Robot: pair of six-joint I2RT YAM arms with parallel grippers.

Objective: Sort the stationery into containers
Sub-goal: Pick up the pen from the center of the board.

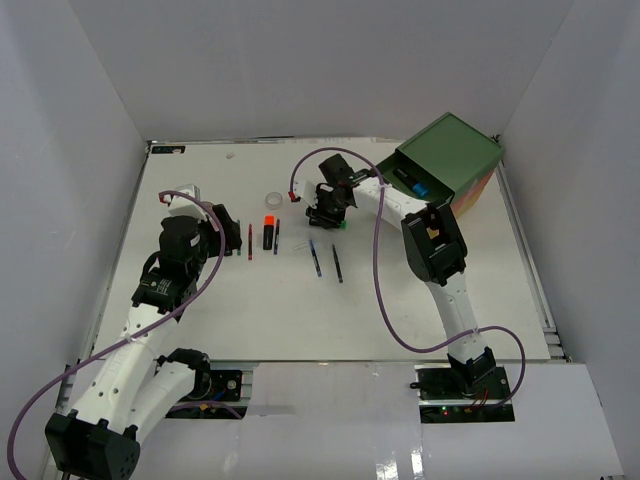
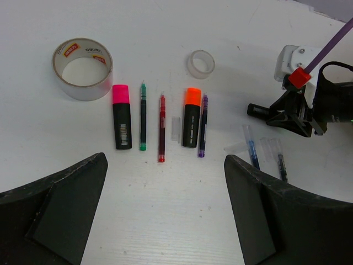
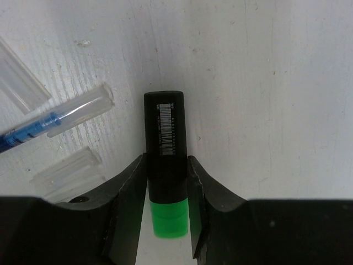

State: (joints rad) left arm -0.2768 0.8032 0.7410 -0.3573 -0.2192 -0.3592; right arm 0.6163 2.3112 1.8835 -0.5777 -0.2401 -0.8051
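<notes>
I will next raise my right gripper and take the black marker to the right in the top view, over the open drawer, because a blue-capped marker is already in there.
My right gripper (image 3: pixel 166 178) is shut on a black marker with a green cap (image 3: pixel 165 138) that lies on the table, one jaw pressing each side of its body. From above, this gripper (image 1: pixel 328 213) sits left of the chest of drawers (image 1: pixel 455 150), whose open drawer holds a blue-capped marker (image 1: pixel 416 186). My left gripper (image 2: pixel 165 212) hangs open above bare table, nothing between its fingers. Ahead of it lie a beige tape roll (image 2: pixel 83 69), a clear tape roll (image 2: pixel 200 63), a pink-capped marker (image 2: pixel 122 117), an orange-capped marker (image 2: pixel 191 117) and thin pens (image 2: pixel 162 128).
A blue pen (image 3: pixel 38 130) and loose clear pen caps (image 3: pixel 69 165) lie just in front of the right gripper. Two more pens (image 1: pixel 326 261) rest mid-table. White walls close in the table on three sides; the chest stands in the far right corner.
</notes>
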